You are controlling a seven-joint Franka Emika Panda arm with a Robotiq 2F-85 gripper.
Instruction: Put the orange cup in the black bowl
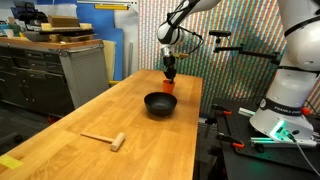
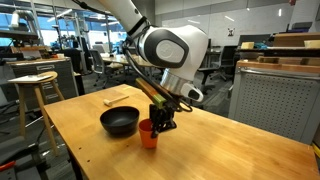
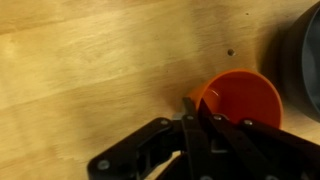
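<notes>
The orange cup [image 2: 148,133] stands beside the black bowl, so I should lift it with my gripper, carry it over the bowl's open middle and lower it to release.
The orange cup [image 2: 148,133] stands upright on the wooden table, right beside the black bowl [image 2: 120,122] and outside it. My gripper [image 2: 160,122] is down at the cup, its fingers shut on the cup's rim. In the wrist view the two fingers [image 3: 190,105] pinch the near wall of the cup [image 3: 242,98], and the bowl's edge [image 3: 305,60] shows at the right. In an exterior view the cup [image 1: 169,88] sits just behind the bowl [image 1: 160,103], under the gripper [image 1: 171,76].
A wooden mallet [image 1: 105,139] lies on the table [image 1: 70,130], away from the bowl; it also shows in an exterior view [image 2: 120,97]. A stool [image 2: 35,85] stands off one table edge. Grey cabinets [image 1: 60,70] stand beyond another edge.
</notes>
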